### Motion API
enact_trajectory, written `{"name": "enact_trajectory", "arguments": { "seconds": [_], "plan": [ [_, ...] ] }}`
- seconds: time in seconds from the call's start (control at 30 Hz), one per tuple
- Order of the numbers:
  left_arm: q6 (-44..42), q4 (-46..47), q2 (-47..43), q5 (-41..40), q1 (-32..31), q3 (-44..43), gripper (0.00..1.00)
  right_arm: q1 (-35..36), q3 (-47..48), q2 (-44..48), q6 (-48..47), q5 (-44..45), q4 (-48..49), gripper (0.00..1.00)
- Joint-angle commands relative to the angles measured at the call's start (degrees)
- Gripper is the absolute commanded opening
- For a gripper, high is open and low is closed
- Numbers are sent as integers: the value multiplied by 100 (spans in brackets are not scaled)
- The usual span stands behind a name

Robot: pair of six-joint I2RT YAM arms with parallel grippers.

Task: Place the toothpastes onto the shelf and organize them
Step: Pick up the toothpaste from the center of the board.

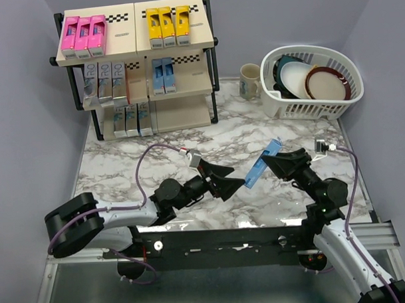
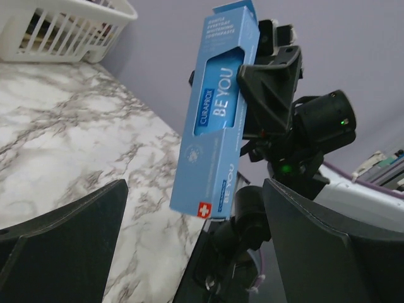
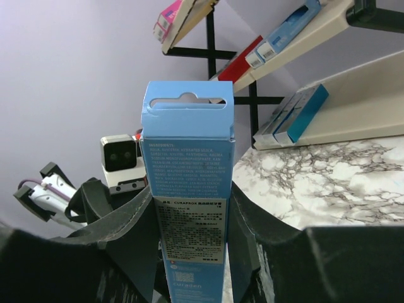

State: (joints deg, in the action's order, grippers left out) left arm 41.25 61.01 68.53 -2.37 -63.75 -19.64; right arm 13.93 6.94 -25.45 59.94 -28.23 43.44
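My left gripper needs to go to the right in the top view onto the carton's lower end (image 1: 252,178) (image 2: 201,180), since my right gripper's fingers leave that part of the carton uncovered.
My right gripper (image 1: 269,164) is shut on a light blue toothpaste carton (image 1: 261,164) and holds it tilted above the marble tabletop near the front. In the right wrist view the carton (image 3: 188,170) stands upright between the right gripper's (image 3: 189,214) two fingers. My left gripper (image 1: 240,183) is open, with its jaws facing the carton's lower end from the left, apart from it. The left wrist view shows the carton (image 2: 218,120) hanging just beyond the left gripper's (image 2: 196,189) spread fingers. The shelf (image 1: 180,92) at the back left carries pink (image 1: 84,32), yellow (image 1: 168,25), silver and red (image 1: 107,82), light blue (image 1: 163,74) and teal-blue (image 1: 131,119) toothpastes.
A white dish basket (image 1: 287,108) with plates and bowls stands at the back right, and a mug (image 1: 250,80) sits beside it on its left. The marble tabletop (image 1: 156,153) ends at a black rail along the front, where the arm bases are fixed.
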Motion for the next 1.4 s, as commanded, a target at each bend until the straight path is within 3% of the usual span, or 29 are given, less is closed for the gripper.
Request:
{"name": "enact_trajectory", "arguments": {
  "seconds": [0.0, 0.43, 0.63, 1.13, 1.37],
  "plan": [
    [338, 1589, 633, -53, -138, -364, 99, 31, -114, 251, 281, -25, 349, 38],
    [972, 1571, 1355, -150, -375, -725, 99, 39, -105, 629, 150, 98, 314, 39],
    [1192, 1843, 1637, -158, -472, -743, 93, 39, -175, 638, 97, 186, 332, 40],
    [1157, 2248, 1751, -484, -516, -567, 64, 39, -404, 779, -62, 309, 200, 41],
    [1183, 2634, 1900, -422, -516, -550, 45, 30, -430, 700, -26, 248, 323, 44]
  ]
}}
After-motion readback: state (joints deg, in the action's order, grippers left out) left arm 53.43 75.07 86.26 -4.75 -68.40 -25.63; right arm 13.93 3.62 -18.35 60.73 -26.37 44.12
